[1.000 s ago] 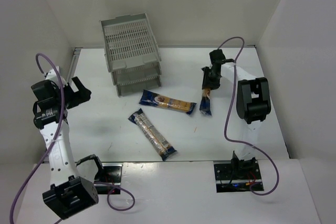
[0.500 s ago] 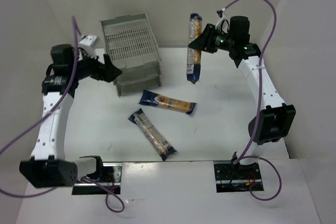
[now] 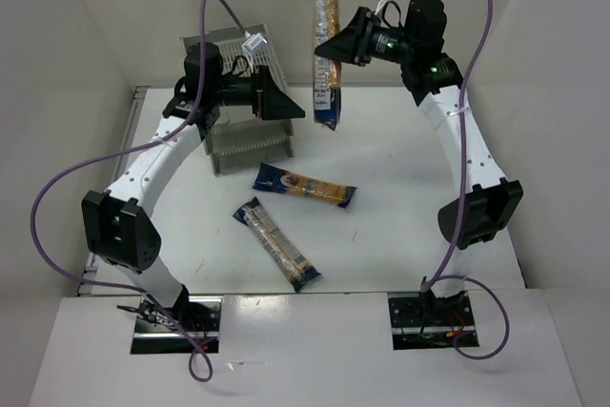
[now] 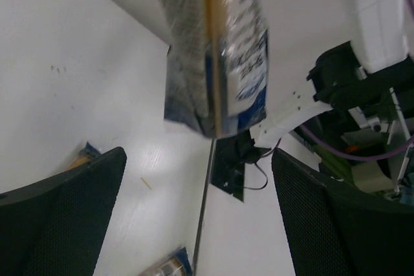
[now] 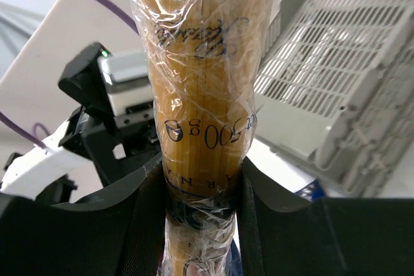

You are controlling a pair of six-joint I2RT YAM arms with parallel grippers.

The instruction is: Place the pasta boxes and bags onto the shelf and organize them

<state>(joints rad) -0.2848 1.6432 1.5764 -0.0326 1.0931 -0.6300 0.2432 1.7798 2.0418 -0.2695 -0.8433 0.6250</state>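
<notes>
Next, my open left gripper moves toward the right in the top view, around the pack's lower part (image 3: 327,94) (image 4: 220,72), because my right gripper covers only the pack's yellow middle.
One spaghetti pack (image 3: 327,54) hangs upright in the air, right of the shelf. My right gripper (image 3: 331,48) is shut on its yellow middle; in the right wrist view the pack (image 5: 204,95) fills the gap of the right gripper (image 5: 200,224). The grey slatted shelf (image 3: 221,56) stands at the back left, partly hidden by my left arm. In front of it my left gripper (image 3: 291,107) is open, pointing toward the hanging pack. Its wrist view shows the pack's blue lower end (image 4: 217,63) above the empty left gripper (image 4: 200,218). Two more packs (image 3: 305,186) (image 3: 276,243) lie on the table.
White walls close the table on the left, back and right. The arm base plates (image 3: 429,319) sit at the near edge. The shelf's top tier (image 5: 343,82) shows beside the held pack in the right wrist view.
My right arm has lifted the pack higher and carried it left toward the shelf. The left arm has swung from the left side across the shelf toward the pack, jaws staying open.
</notes>
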